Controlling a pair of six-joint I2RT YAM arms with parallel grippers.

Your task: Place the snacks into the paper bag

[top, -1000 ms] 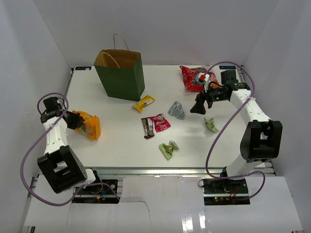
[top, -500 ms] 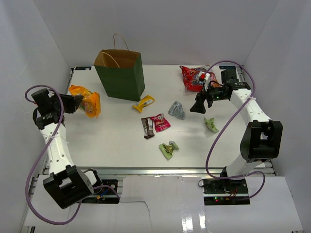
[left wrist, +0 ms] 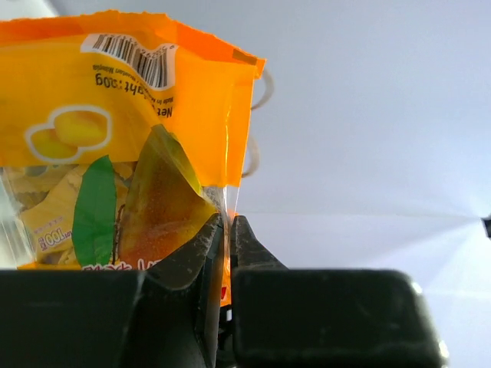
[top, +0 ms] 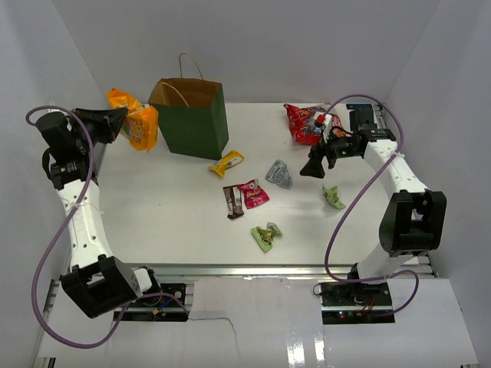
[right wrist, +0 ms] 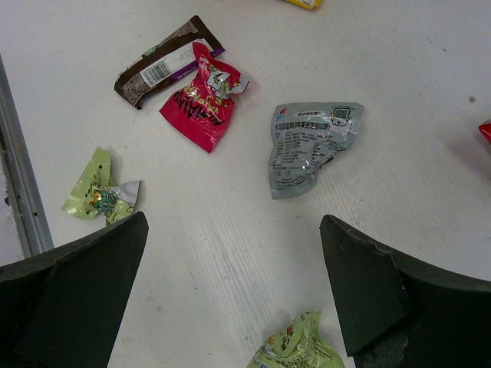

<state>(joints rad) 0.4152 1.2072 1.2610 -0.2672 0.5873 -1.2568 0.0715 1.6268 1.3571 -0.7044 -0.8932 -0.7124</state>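
The packet goes outward and to the right in the top view with my left gripper next for release, as the bag's open top [top: 189, 93] lies that way from it.
My left gripper [top: 115, 119] [left wrist: 229, 222] is shut on the edge of an orange snack packet [top: 136, 121] [left wrist: 115, 146], held in the air just left of the dark green paper bag [top: 188, 119] and near its open top. My right gripper [top: 314, 165] [right wrist: 234, 230] hovers open over the table with nothing between its fingers. Below it lie a silver-grey packet [right wrist: 311, 146], a pink one [right wrist: 201, 103], a brown one [right wrist: 161, 65] and two light green ones [right wrist: 100, 195] [right wrist: 303, 349]. A yellow packet [top: 227, 162] lies below the bag.
A large red snack bag [top: 305, 123] lies at the back right beside my right arm. White walls close in the table [top: 169, 207] on three sides. The bag's looped handle [top: 188, 65] stands above its rim.
My left arm has lifted the orange packet off the table and carried it back and up, to beside the paper bag's top. The right arm has stayed almost still.
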